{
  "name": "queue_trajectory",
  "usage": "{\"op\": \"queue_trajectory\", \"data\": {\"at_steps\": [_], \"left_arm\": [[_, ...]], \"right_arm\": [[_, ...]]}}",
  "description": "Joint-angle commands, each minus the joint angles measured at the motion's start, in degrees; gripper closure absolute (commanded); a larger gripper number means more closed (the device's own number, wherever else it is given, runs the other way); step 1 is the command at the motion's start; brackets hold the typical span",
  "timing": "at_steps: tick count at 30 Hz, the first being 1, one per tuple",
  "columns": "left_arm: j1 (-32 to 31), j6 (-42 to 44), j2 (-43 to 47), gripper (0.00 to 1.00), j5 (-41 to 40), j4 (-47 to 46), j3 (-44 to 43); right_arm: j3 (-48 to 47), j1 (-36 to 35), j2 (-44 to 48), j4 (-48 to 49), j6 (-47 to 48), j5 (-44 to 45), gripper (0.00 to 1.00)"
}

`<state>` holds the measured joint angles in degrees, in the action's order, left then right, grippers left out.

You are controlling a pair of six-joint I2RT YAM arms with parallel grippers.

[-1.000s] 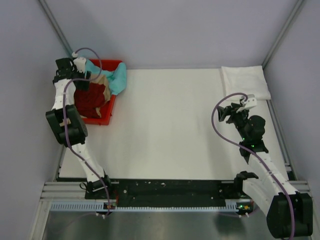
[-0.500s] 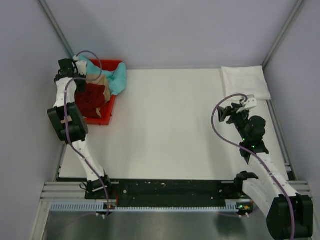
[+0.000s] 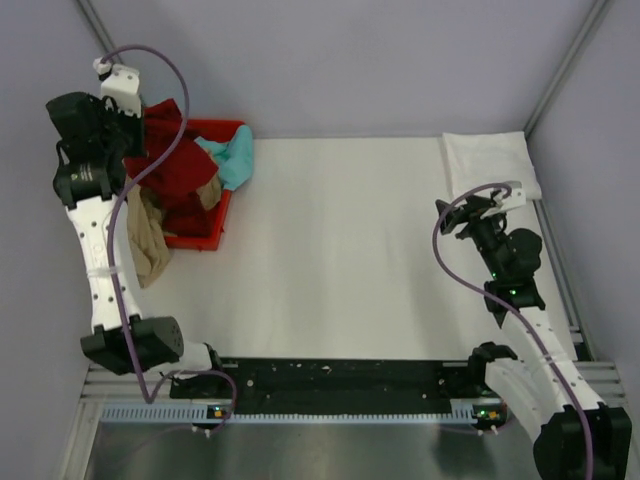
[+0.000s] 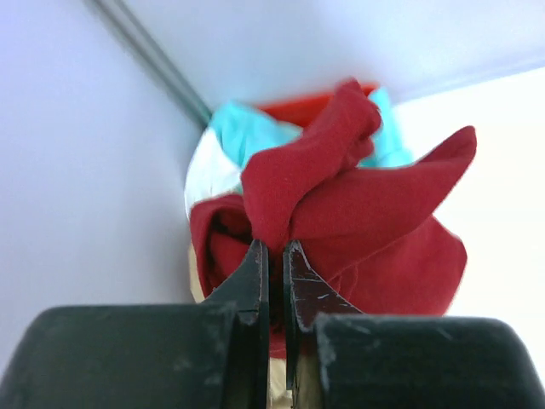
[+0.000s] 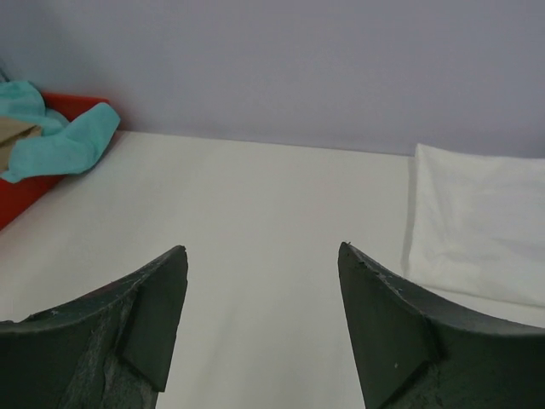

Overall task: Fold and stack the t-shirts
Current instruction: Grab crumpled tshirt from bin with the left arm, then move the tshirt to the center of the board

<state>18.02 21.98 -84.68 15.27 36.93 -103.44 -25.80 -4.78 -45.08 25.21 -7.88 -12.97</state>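
Note:
I should first carry the dark red t-shirt with my left gripper away from the bin toward the middle of the table, then lower it to release it, because that part of the table is bare.
My left gripper is shut on a bunched fold of the dark red t-shirt and holds it up above the red bin. A tan t-shirt hangs below it, over the bin's left side. The teal t-shirt drapes over the bin's far right corner. A folded white t-shirt lies at the table's far right corner. My right gripper hovers open over the table near it, holding nothing.
The red bin stands at the far left of the white table. Grey walls close in the back and both sides, with metal frame posts in the far corners. The left arm stands tall beside the left wall.
My left gripper has shut on the dark red t-shirt in the bin and risen, pulling it up, with the tan one trailing over the bin's edge. The right gripper shifted slightly.

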Motion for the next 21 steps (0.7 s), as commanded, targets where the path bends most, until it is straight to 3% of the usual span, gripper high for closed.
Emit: {"op": "queue_trajectory", "data": {"at_steps": [1,6,10,15,21], "left_arm": [[-0.88,-1.85,6.99,1.0,12.22,4.52,-11.3],[-5.08,-1.94,6.64,1.0,21.1,14.03,-19.6],[-21.23,2.27,7.34,1.0,18.58,18.09,-14.79],[-37.68,2.81,3.57,1.0,17.09,15.91,-6.7],[-49.47,3.77,-10.12,0.98,15.14,15.01,-3.35]], "right_arm": [[-5.83,-0.94,1.57,-2.53,-3.63,-0.39,0.3],[-8.12,-1.2,1.75,-5.96,-6.27,-1.17,0.32],[-8.56,-1.29,2.19,-5.79,-8.03,-2.58,0.32],[-10.14,-1.29,2.02,-10.08,-8.47,-0.92,0.31],[-13.13,-1.29,0.35,-19.22,-7.68,1.63,0.31]]}}
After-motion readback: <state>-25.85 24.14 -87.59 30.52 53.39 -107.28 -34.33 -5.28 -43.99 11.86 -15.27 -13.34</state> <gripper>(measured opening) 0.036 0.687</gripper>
